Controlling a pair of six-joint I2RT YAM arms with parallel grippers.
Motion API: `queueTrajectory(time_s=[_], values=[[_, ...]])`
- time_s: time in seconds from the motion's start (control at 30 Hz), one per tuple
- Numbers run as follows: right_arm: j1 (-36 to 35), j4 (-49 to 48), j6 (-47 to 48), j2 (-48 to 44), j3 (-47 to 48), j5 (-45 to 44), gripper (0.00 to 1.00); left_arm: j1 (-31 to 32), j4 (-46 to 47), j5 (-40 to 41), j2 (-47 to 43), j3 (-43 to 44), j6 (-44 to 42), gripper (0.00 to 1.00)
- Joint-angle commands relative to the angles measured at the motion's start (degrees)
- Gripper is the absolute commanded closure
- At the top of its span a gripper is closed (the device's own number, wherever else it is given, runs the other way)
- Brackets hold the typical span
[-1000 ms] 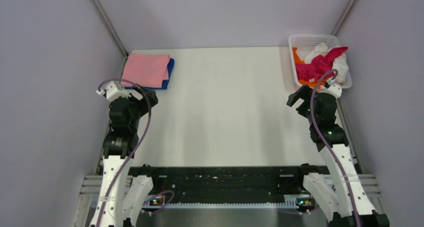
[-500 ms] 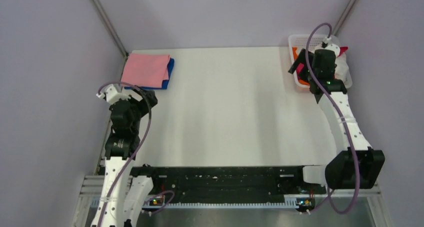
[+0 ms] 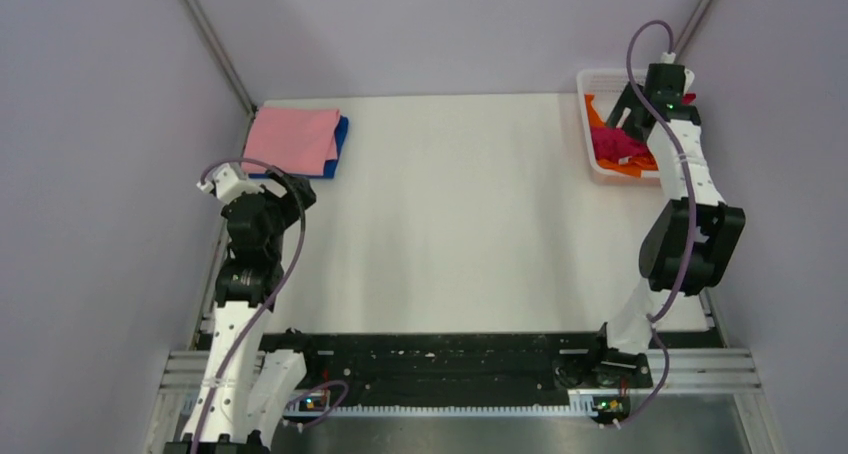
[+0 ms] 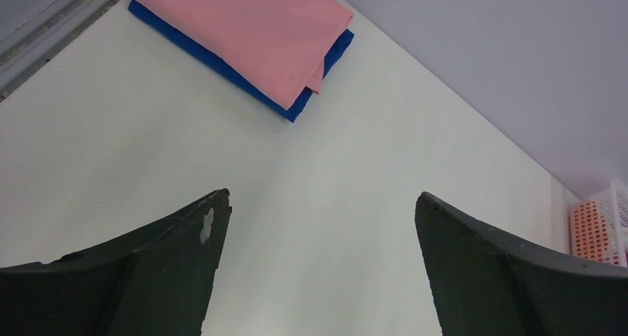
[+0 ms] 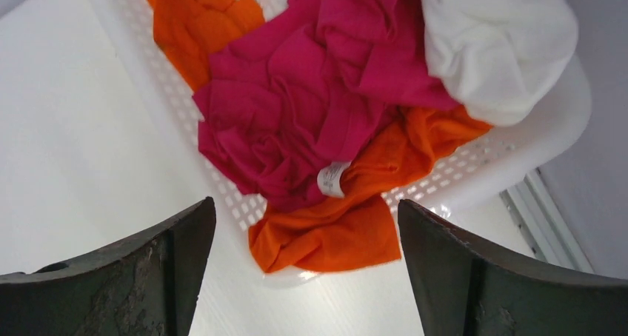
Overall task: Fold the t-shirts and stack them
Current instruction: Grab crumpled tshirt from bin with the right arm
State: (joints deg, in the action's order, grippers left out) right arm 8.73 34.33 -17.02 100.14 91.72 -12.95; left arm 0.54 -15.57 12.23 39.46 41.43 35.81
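The robot's right gripper should first move outward and down to the crimson fold next to the white shirt, because the crimson t-shirt [image 5: 296, 92] is lying on the orange one.
A light pink t-shirt [image 3: 293, 139] lies folded on a folded blue t-shirt [image 3: 341, 142] at the table's back left; the left wrist view shows the pink one [image 4: 244, 32] over the blue one [image 4: 320, 92]. My left gripper [image 3: 293, 196] [image 4: 322, 203] hovers open and empty just in front of that stack. In the white mesh basket [image 3: 592, 79] at the back right lie a crumpled crimson t-shirt [image 5: 296, 92] with a white neck label [image 5: 332, 178], an orange one [image 5: 333, 232] and a white one [image 5: 496, 47]. My right gripper [image 3: 632, 114] [image 5: 305, 200] hangs open above the basket's near rim, touching nothing.
Grey walls close in the table on the left, back and right. The basket [image 5: 518, 166] sits tight against the right-hand rail. The orange shirt's hem hangs over the basket's near rim. The basket's corner [image 4: 600, 229] shows at the right edge of the left wrist view.
My right arm has stretched forward from the table's right edge to above the basket, now covering the shirts there from above. The left arm has barely shifted.
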Motion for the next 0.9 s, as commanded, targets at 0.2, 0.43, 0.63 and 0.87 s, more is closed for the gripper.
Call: queueTrajectory(time_s=[0.2,0.43,0.63,0.87], values=[[2.65,-8.52,7.84,12.39,14.94,-5.39,0.09,-0.16,7.66,-0.36,2.85,-1.6,-0.54,0.01],[3.19,-10.8,7.15,15.49,16.03,-6.69,0.11,-0.18,9.27,1.46,5.8,-1.71,-0.57,0.01],[3.37,-10.81,6.98,18.35,15.41,-6.44,0.22,-0.18,9.25,0.95,8.72,-0.65,-0.73,0.01],[3.57,-11.57,8.99,22.27,17.65,-12.11,0.22,-0.14,8.1,1.92,9.26,0.11,-0.93,0.01]])
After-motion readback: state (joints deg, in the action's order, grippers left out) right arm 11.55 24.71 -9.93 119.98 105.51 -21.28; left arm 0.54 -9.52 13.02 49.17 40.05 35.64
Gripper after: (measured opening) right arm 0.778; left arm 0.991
